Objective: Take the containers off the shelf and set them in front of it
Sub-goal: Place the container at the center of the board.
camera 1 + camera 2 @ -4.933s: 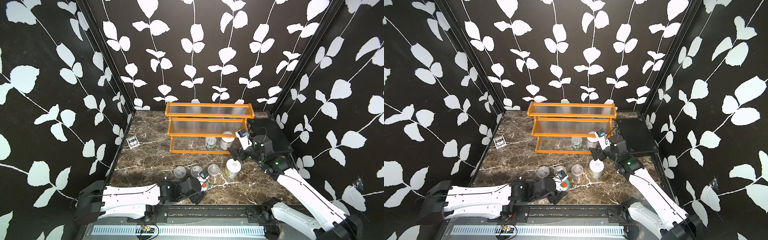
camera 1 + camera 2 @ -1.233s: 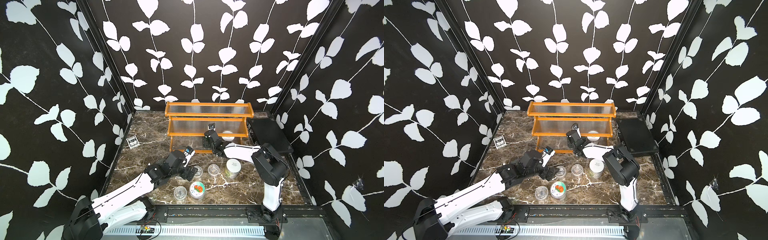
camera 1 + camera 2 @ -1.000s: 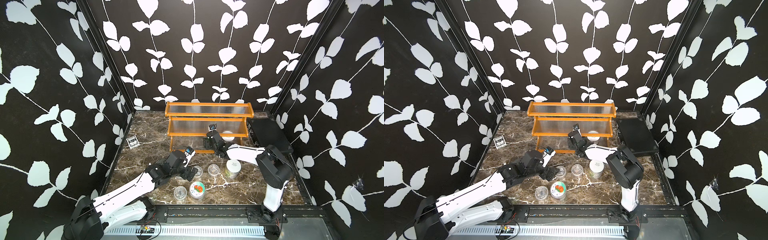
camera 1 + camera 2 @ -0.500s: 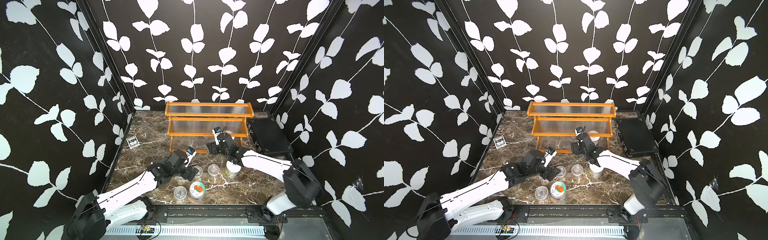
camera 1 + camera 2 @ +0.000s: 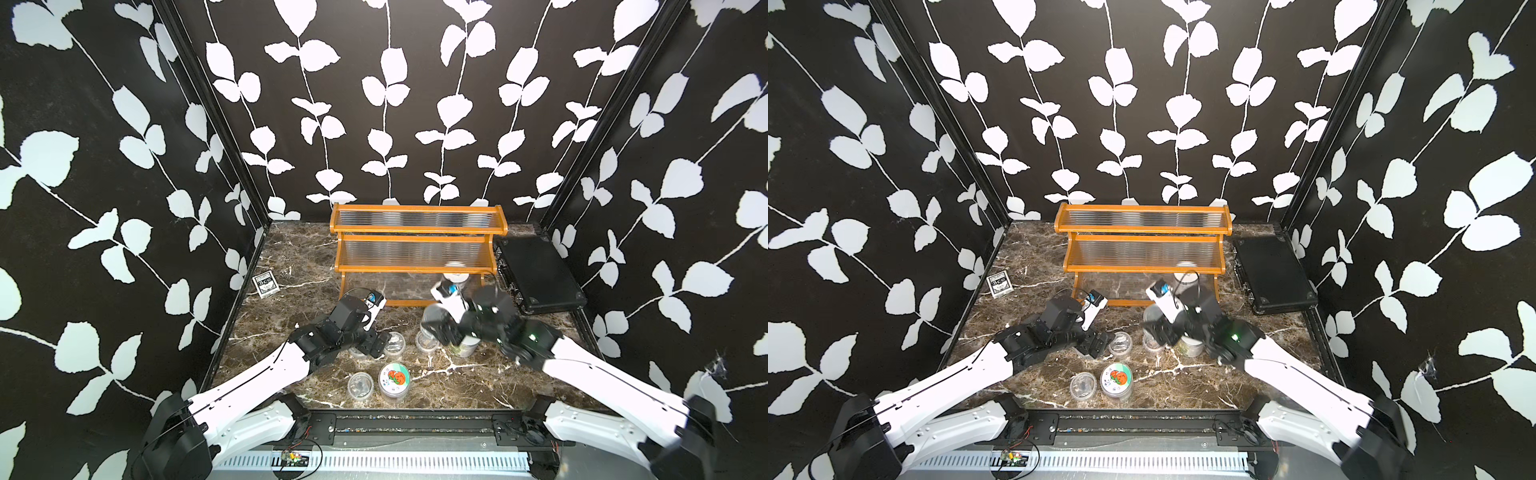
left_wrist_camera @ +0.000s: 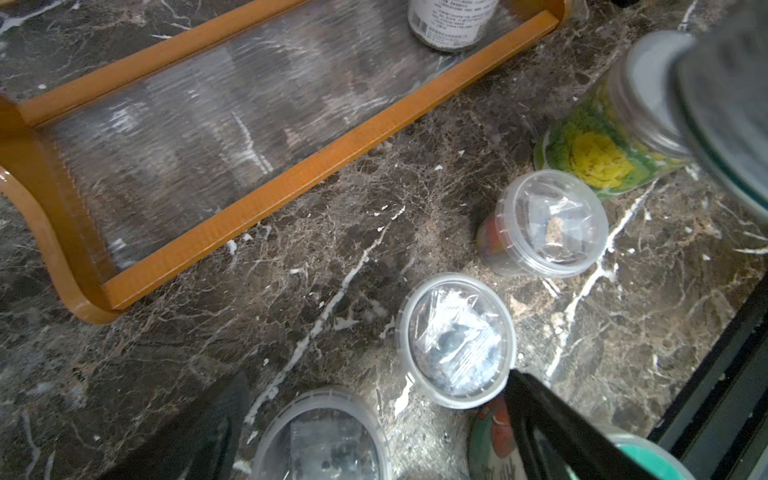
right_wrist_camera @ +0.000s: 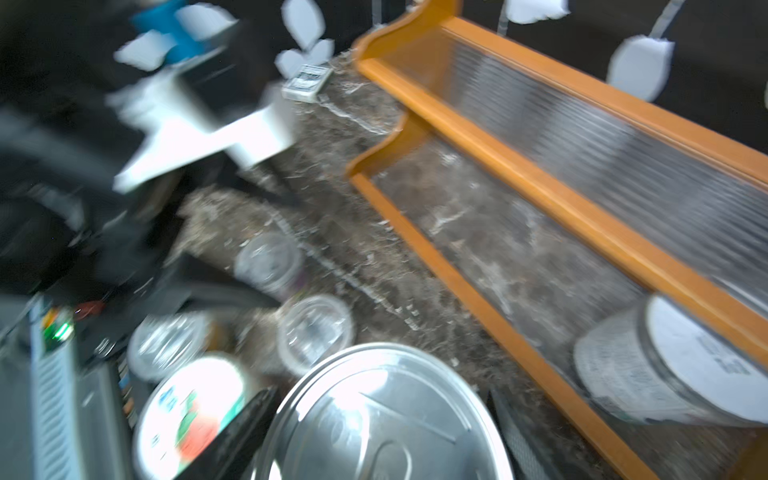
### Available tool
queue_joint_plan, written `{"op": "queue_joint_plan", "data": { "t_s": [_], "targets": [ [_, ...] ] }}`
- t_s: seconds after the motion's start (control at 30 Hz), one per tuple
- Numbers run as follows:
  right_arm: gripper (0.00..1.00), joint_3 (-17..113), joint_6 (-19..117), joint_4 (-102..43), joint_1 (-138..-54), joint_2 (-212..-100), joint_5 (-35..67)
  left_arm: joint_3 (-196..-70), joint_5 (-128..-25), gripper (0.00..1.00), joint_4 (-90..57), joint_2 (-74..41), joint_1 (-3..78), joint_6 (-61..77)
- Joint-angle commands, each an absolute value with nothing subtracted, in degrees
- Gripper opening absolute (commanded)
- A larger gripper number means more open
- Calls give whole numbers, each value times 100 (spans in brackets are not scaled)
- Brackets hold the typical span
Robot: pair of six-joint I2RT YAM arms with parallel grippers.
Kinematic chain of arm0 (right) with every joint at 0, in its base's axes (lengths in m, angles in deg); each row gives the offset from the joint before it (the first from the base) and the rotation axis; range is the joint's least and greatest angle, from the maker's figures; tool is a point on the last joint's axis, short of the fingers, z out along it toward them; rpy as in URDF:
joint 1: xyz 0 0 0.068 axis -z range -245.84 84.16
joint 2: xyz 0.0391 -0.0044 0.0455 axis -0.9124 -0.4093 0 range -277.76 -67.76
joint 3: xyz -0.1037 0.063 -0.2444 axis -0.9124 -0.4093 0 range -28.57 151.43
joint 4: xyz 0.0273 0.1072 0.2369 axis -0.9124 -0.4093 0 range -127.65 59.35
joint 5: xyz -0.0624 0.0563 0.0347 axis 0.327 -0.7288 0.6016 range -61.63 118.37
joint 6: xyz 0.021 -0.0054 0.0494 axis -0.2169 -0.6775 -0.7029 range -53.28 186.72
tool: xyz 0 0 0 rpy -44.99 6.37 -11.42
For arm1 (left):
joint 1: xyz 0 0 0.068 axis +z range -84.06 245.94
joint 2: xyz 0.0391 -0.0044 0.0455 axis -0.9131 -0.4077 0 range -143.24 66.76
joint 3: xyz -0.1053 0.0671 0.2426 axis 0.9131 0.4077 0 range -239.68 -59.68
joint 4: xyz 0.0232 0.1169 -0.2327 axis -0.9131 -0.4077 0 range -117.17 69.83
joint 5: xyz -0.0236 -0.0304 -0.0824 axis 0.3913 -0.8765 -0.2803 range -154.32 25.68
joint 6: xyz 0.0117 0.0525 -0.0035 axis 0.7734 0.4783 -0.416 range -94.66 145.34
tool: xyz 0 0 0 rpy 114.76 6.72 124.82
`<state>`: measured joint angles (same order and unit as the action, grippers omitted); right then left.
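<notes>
My right gripper holds the tin can and will next move back and down to let go of it on the bare marble beside the orange-labelled jar, since that spot is empty.
The orange-brown shelf (image 5: 415,232) stands at the back, and one white-lidded jar (image 5: 455,280) is left on its bottom tier. My right gripper (image 5: 436,330) is shut on a pull-tab tin can (image 7: 382,415) and holds it in front of the shelf, blurred with motion. My left gripper (image 5: 374,345) is open, its fingers on either side of a clear lidded cup (image 6: 320,436). On the marble in front stand two more clear cups (image 6: 457,336) (image 6: 548,224), another cup (image 5: 360,384), an orange-labelled jar (image 5: 395,377) and a green-yellow jar (image 6: 602,153).
A flat black case (image 5: 536,274) lies right of the shelf. A small black-and-white card box (image 5: 266,284) sits by the left wall. The black front rail (image 5: 415,419) bounds the marble floor at the near edge.
My right arm has drawn the tin can out of the shelf's bottom tier and swung it forward. The left arm has barely moved.
</notes>
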<state>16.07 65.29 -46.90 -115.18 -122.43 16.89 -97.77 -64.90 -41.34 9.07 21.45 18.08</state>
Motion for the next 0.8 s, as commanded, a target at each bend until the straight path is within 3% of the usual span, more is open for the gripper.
{"op": "queue_joint_plan", "data": {
  "t_s": [0.0, 0.33, 0.77],
  "targets": [
    [67, 1112, 6855, -5079, -11942, -11771, 1417, -9937, -6546, 99, -4179, 925, 2225, 1947],
    [67, 109, 7097, -4227, -13626, -12023, 2549, -10085, -6686, 99, -4199, 727, 2349, 2104],
    [70, -504, 7122, -3072, -13848, -13058, 3259, -10157, -6765, 99, -4174, 633, 2445, 2221]
  ]
}}
